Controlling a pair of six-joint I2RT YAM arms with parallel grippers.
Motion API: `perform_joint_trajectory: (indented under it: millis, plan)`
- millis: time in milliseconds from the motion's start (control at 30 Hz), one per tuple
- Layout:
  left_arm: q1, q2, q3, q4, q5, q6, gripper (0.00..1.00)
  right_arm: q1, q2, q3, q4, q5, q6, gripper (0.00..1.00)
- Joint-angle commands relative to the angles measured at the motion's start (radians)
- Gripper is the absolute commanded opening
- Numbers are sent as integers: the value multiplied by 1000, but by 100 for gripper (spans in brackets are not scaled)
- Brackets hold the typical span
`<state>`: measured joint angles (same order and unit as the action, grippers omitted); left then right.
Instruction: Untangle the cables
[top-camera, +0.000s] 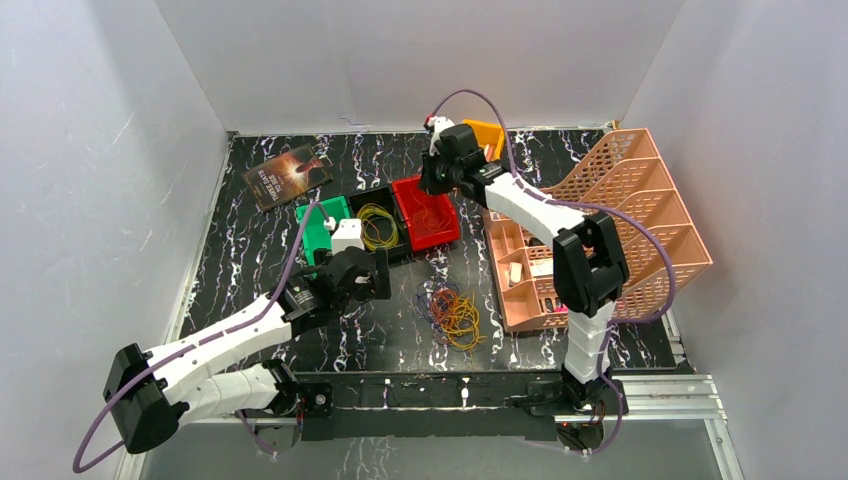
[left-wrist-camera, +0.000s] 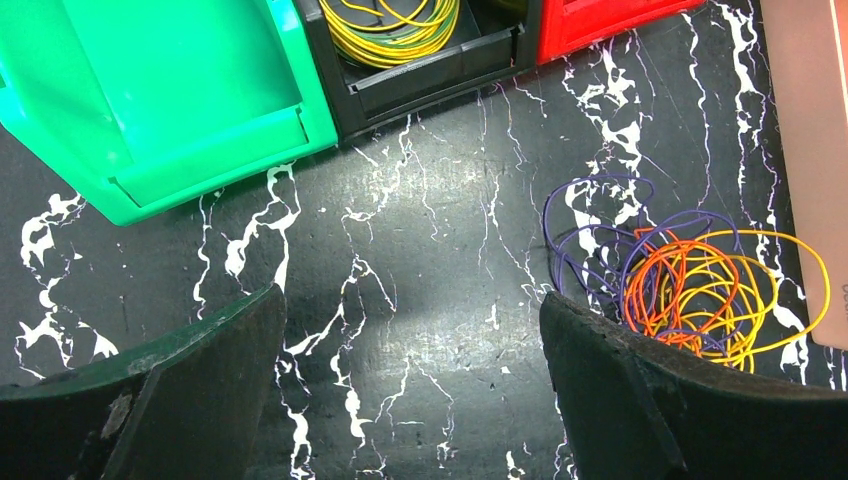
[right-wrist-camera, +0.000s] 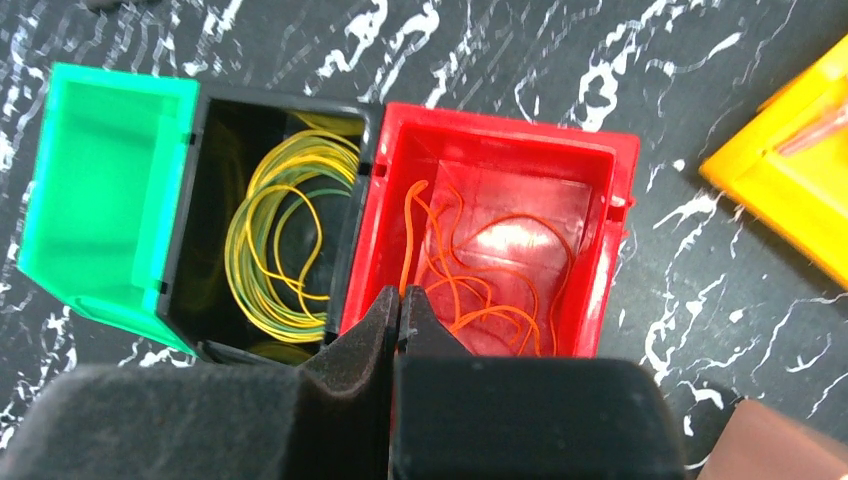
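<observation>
The other loops of the thin orange cable already lie at the bottom of the red bin (top-camera: 430, 215), so the robot's right gripper should lower the cable toward them next and release it.
The tangle of cables (top-camera: 455, 312), thin orange, yellow and purple loops, lies on the black marbled table near its front; it also shows at the right of the left wrist view (left-wrist-camera: 690, 285). My left gripper (top-camera: 385, 275) hangs open and empty over bare table just left of the tangle (left-wrist-camera: 413, 320). My right gripper (top-camera: 430, 182) is over the red bin (right-wrist-camera: 500, 122), shut (right-wrist-camera: 400, 298) on a thin orange cable (right-wrist-camera: 470, 300) whose loops lie inside that bin.
A black bin holds coiled yellow-green wires (right-wrist-camera: 280, 240), with a green bin (right-wrist-camera: 100, 170) to its left. A yellow bin (top-camera: 487, 133) stands at the back. A pink organizer (top-camera: 600, 230) fills the right side. A book (top-camera: 288, 175) lies at the back left.
</observation>
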<state>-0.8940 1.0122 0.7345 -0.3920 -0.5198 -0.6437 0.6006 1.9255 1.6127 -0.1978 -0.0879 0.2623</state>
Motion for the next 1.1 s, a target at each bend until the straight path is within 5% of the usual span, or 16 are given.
perform_joint_trajectory:
  millis: [0,333,667,1067]
  plan:
    - [2,-7,35,-22,-4,11,98,-2,27,-31,73,-26,16,0]
    - [2,16,51,-27,26,21,98,-1,123,-50,86,-32,8,5]
    - [2,5,54,-23,23,26,98,-1,58,-70,94,23,-33,40]
    - [3,-14,47,57,67,84,98,-3,-244,-226,55,92,-53,61]
